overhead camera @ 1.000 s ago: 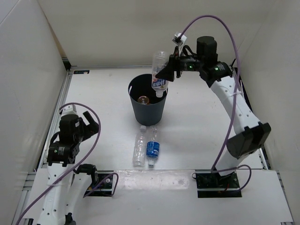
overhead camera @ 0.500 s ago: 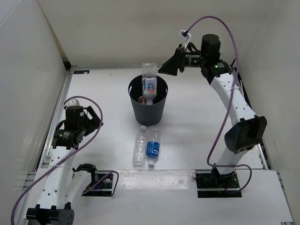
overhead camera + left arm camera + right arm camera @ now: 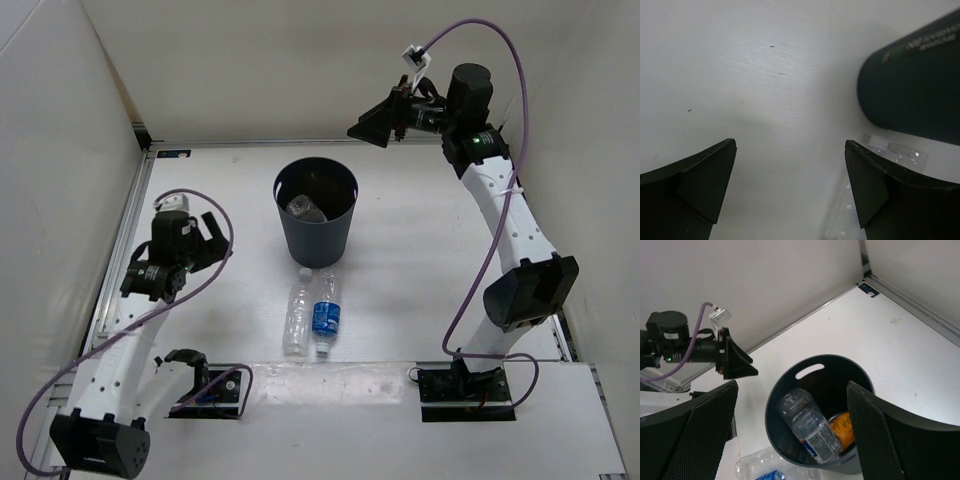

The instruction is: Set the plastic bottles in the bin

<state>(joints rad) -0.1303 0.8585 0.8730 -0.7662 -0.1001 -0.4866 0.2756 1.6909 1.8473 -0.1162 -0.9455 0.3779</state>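
Observation:
The plain clear bottle [image 3: 296, 312] is still outside the bin [image 3: 315, 212], so my left gripper needs to go to the right in the top view next, then down onto the bottle.
The dark bin [image 3: 315, 212] stands mid-table; it also shows in the right wrist view [image 3: 820, 415] and the left wrist view [image 3: 912, 90]. Inside lie the clear bottle with white-blue label [image 3: 812, 427] and the orange bottle [image 3: 844, 429]. The plain clear bottle [image 3: 296, 312] and the clear bottle with blue label [image 3: 325, 315] lie side by side on the table just in front of the bin. My right gripper [image 3: 375, 125] is open and empty, high behind the bin. My left gripper [image 3: 205, 245] is open and empty, left of the bin.
White walls enclose the table on the left, back and right. The table top [image 3: 420, 270] is white. Both arm bases sit at the near edge, with a raised white strip [image 3: 330, 385] between them.
The white-blue label bottle left my right gripper and dropped into the bin. The right gripper drew back and up. My left arm moved forward toward the table's middle.

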